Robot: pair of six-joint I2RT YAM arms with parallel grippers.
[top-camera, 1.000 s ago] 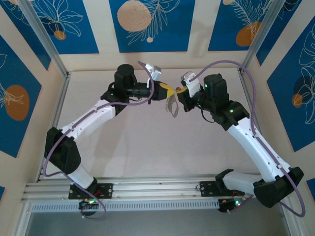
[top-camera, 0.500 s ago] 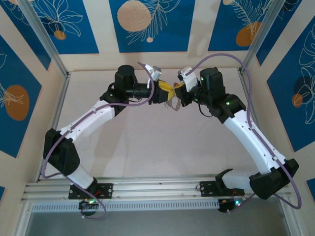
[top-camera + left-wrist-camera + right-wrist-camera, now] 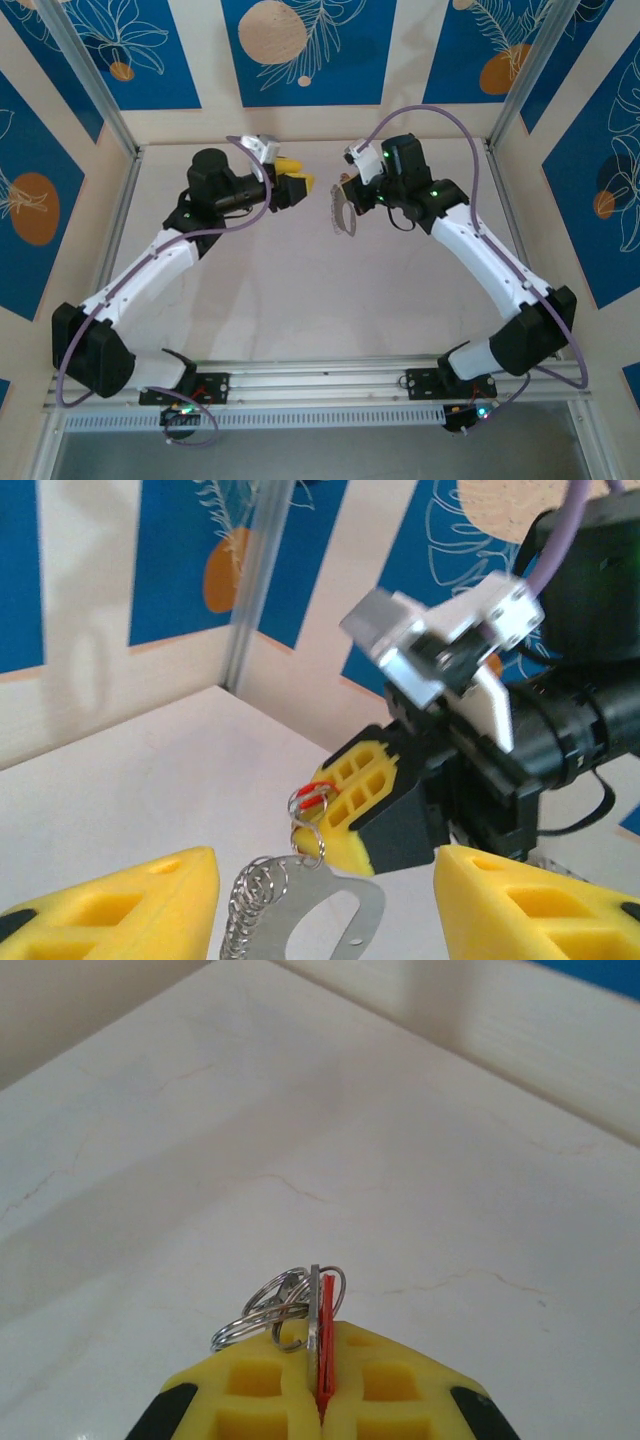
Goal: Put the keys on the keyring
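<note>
The keyring (image 3: 344, 216) hangs linked to the keys, so next I will move my right gripper down and back to release them on the bare tabletop below it.
My right gripper (image 3: 322, 1345) is shut on the keys (image 3: 320, 1310), a red tag and a thin silver key pinched edge-on between its yellow pads. Small wire rings (image 3: 262, 1312) stick out beside them. In the left wrist view the red tag (image 3: 312, 792) shows at the right gripper's fingertips (image 3: 360, 800). The keyring (image 3: 372, 900), a flat grey loop with several small rings along one edge, hangs below it from a linking ring. My left gripper (image 3: 322, 868) is open, its pads either side of the keyring and apart from it. From above, the keyring (image 3: 344, 216) dangles under the right gripper (image 3: 343, 189), with the left gripper (image 3: 298, 183) just to its left.
The pale tabletop (image 3: 300, 290) lies below both arms. Blue-patterned walls and metal corner posts (image 3: 90, 80) close in the back and sides. A metal rail (image 3: 300, 385) with the arm bases runs along the near edge.
My left gripper has opened, let go of the keyring and drawn back to the left. The right gripper has shifted left, still shut, and the keyring now hangs from it alone.
</note>
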